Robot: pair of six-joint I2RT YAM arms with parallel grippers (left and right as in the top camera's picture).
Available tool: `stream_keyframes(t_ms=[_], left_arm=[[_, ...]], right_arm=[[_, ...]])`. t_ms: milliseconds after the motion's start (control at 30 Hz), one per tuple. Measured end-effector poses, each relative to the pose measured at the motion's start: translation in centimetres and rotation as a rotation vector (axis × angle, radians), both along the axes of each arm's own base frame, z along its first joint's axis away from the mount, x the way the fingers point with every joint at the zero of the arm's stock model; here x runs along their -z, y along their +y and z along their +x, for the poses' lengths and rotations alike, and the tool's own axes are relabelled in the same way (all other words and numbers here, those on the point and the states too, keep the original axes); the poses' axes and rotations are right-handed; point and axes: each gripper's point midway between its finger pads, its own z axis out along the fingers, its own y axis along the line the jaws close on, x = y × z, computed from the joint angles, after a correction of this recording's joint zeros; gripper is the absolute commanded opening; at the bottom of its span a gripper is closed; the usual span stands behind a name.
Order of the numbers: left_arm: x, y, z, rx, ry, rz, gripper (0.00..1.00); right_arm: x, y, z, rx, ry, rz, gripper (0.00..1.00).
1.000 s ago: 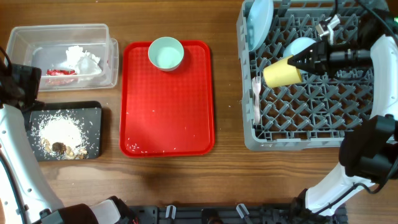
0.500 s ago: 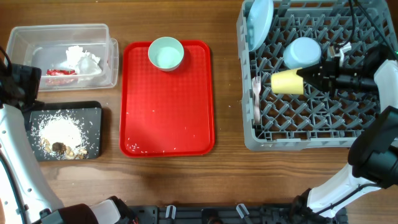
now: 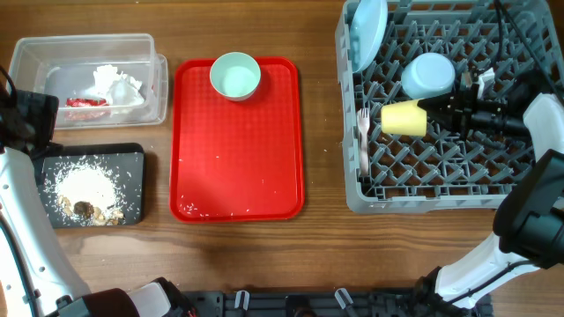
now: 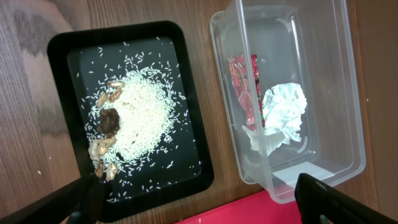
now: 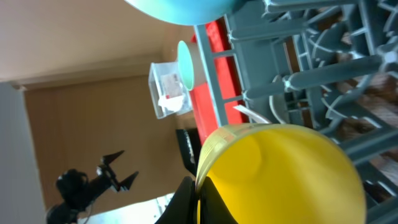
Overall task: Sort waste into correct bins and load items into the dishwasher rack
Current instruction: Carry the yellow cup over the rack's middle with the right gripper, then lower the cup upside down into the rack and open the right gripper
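Note:
The yellow cup (image 3: 404,118) goes down in my right gripper onto the rack's wires near the white fork next, before its rim is released, since that free part of the rack lies below.
My right gripper (image 3: 430,107) is shut on the rim of the yellow cup (image 3: 404,118), which lies on its side over the grey dishwasher rack (image 3: 423,199). In the right wrist view the fingers pinch the cup (image 5: 292,174) wall at its rim, right gripper (image 5: 198,190). A pale blue plate (image 3: 367,31), an upturned blue bowl (image 3: 428,74) and a white fork (image 3: 363,141) are in the rack. The pale green bowl (image 3: 234,76) stands on the red tray (image 3: 238,158). My left gripper (image 4: 199,205) hangs open, holding nothing, above the black tray (image 4: 193,124) and clear tub (image 4: 348,93).
The clear tub holds a crumpled napkin (image 4: 283,112) and a red wrapper (image 4: 245,84). The black tray carries rice and brown scraps (image 4: 109,121). My right arm (image 3: 520,119) stretches across the rack from the right. Bare wood lies between the red tray and the rack.
The right gripper has carried the yellow cup toward the front of the rack and lower, off the blue bowl. The left arm has stayed still.

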Motion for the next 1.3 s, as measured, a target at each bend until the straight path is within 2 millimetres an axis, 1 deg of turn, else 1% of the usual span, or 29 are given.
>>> stream_keyframes(t_ms=[133,267,367,433,467,533,567,633,667,867,900,967,1000,1033,1100,1133,1167,1200,1233,1300], left_arm=[[0.0,0.0,0.0,0.000,0.000,0.000,1.00],[0.0,0.0,0.0,0.000,0.000,0.000,1.00],[0.0,0.0,0.0,0.000,0.000,0.000,1.00],[0.0,0.0,0.0,0.000,0.000,0.000,1.00],[0.0,0.0,0.0,0.000,0.000,0.000,1.00],[0.0,0.0,0.0,0.000,0.000,0.000,1.00],[0.0,0.0,0.0,0.000,0.000,0.000,1.00],[0.0,0.0,0.0,0.000,0.000,0.000,1.00],[0.0,0.0,0.0,0.000,0.000,0.000,1.00],[0.0,0.0,0.0,0.000,0.000,0.000,1.00],[0.0,0.0,0.0,0.000,0.000,0.000,1.00],[0.0,0.0,0.0,0.000,0.000,0.000,1.00],[0.0,0.0,0.0,0.000,0.000,0.000,1.00],[0.0,0.0,0.0,0.000,0.000,0.000,1.00],[0.0,0.0,0.0,0.000,0.000,0.000,1.00],[0.0,0.0,0.0,0.000,0.000,0.000,1.00],[0.0,0.0,0.0,0.000,0.000,0.000,1.00],[0.0,0.0,0.0,0.000,0.000,0.000,1.00],[0.0,0.0,0.0,0.000,0.000,0.000,1.00],[0.0,0.0,0.0,0.000,0.000,0.000,1.00]], right_arm=[[0.1,-0.1,0.2,0.018,-0.010,0.027,0.04],[0.8,-0.6,0.2,0.047,0.060,-0.005,0.04],[1.1,-1.1,-0.1,0.071,0.112,-0.061,0.04],[2.2,-1.9,-0.6,0.091,0.171,-0.134,0.04],[2.6,-2.7,-0.8,0.114,0.199,-0.171,0.08],[3.1,-3.9,-1.1,0.151,0.235,-0.242,0.27],[3.6,-4.9,-1.3,0.172,0.250,-0.318,0.37],[4.3,-6.1,-1.8,0.191,0.279,-0.415,0.42],[4.4,-6.7,-2.0,0.202,0.287,-0.455,0.43],[3.6,-8.6,-2.8,0.256,0.313,-0.596,0.44],[2.7,-9.3,-2.9,0.277,0.314,-0.641,0.43],[1.5,-9.7,-3.2,0.293,0.321,-0.676,0.41],[0.0,-10.0,-3.3,0.312,0.300,-0.701,0.38],[-0.8,-10.1,-3.2,0.320,0.281,-0.710,0.36],[-2.6,-9.5,-3.5,0.323,0.240,-0.706,0.36],[-3.2,-9.0,-3.6,0.313,0.218,-0.708,0.34],[-3.6,-8.3,-3.6,0.294,0.197,-0.710,0.30],[-3.8,-7.3,-3.5,0.264,0.183,-0.710,0.28],[-3.8,-6.2,-3.3,0.225,0.169,-0.712,0.28],[-3.8,-3.3,-3.0,0.128,0.122,-0.728,0.32]])
